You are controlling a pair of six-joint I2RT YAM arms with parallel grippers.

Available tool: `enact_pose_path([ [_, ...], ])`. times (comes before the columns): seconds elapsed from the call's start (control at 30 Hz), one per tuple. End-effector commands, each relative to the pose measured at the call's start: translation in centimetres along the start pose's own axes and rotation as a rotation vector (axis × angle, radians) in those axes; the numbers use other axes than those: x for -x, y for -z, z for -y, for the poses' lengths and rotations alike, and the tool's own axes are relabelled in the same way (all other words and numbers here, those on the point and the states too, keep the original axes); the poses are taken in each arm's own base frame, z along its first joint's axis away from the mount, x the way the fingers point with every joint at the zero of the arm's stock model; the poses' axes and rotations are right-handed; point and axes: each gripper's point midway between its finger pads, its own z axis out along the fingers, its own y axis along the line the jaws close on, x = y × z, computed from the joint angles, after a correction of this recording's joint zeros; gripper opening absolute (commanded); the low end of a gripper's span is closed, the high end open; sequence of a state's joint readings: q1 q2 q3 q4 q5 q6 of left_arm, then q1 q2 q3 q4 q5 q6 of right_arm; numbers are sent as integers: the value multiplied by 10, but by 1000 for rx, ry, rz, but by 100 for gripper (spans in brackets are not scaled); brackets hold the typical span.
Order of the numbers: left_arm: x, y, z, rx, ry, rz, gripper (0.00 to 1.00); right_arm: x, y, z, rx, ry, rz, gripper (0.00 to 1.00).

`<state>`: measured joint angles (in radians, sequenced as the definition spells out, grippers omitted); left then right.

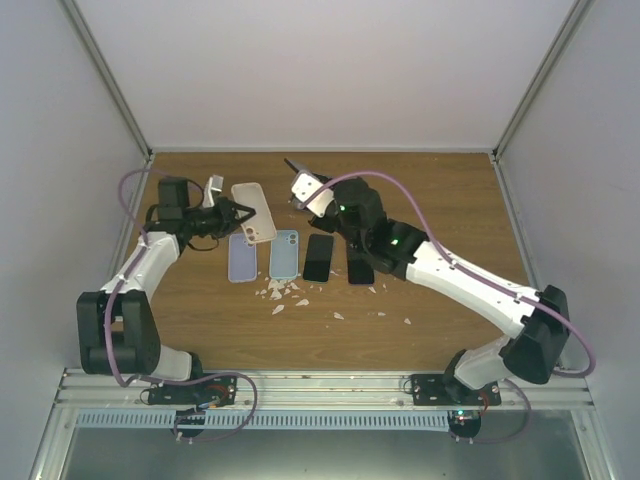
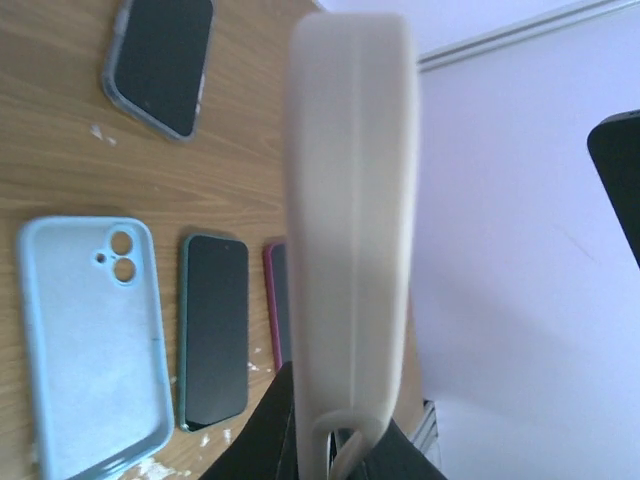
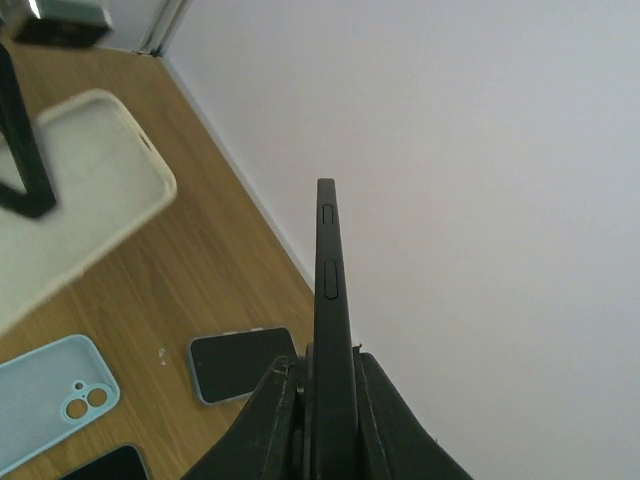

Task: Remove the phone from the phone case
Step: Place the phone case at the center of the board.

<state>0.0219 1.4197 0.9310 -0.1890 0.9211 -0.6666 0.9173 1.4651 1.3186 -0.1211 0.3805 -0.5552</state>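
Observation:
My left gripper moves down toward the left in the top view next, onto the bare tabletop (image 1: 206,268) beside the lavender case, because the beige case (image 1: 254,210) is already empty.
My left gripper (image 1: 237,212) is shut on a beige phone case (image 1: 254,210) and holds it above the table at the back left. In the left wrist view the case (image 2: 350,220) stands edge-on between the fingers of the gripper (image 2: 340,425) and looks empty. My right gripper (image 1: 319,204) is shut on a black phone (image 1: 304,186), lifted clear of the case and a little to its right. In the right wrist view the phone (image 3: 331,290) stands edge-on in the gripper (image 3: 331,368), with the beige case (image 3: 80,190) apart at the left.
On the wooden table (image 1: 430,200) lie a lavender case (image 1: 242,257), an empty light blue case (image 1: 284,253) and two dark phones (image 1: 318,257) (image 1: 359,268) in a row. White crumbs (image 1: 285,292) lie in front of them. White walls enclose the table.

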Motion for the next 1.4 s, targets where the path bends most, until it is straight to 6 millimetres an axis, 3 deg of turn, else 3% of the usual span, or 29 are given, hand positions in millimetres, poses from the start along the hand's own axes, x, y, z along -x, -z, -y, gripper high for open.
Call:
enact_pose_path([
  [0.0,13,29,15,3,-276,1,0,-2,17,31,-38,-75,27,0],
  [0.43,16,75,-56,313,-408,-65,0,-59,41,68,-104,-115,-38,0],
  [0.8,4,90,-129,349,-242,-156,0,-102,63,86,-151,-131,-96,0],
  [1.2,-17,82,-190,359,-118,-297,0,-108,65,89,-147,-159,-103,0],
  [1.37,-8,83,-213,452,-120,-284,8,-109,62,87,-134,-164,-105,0],
])
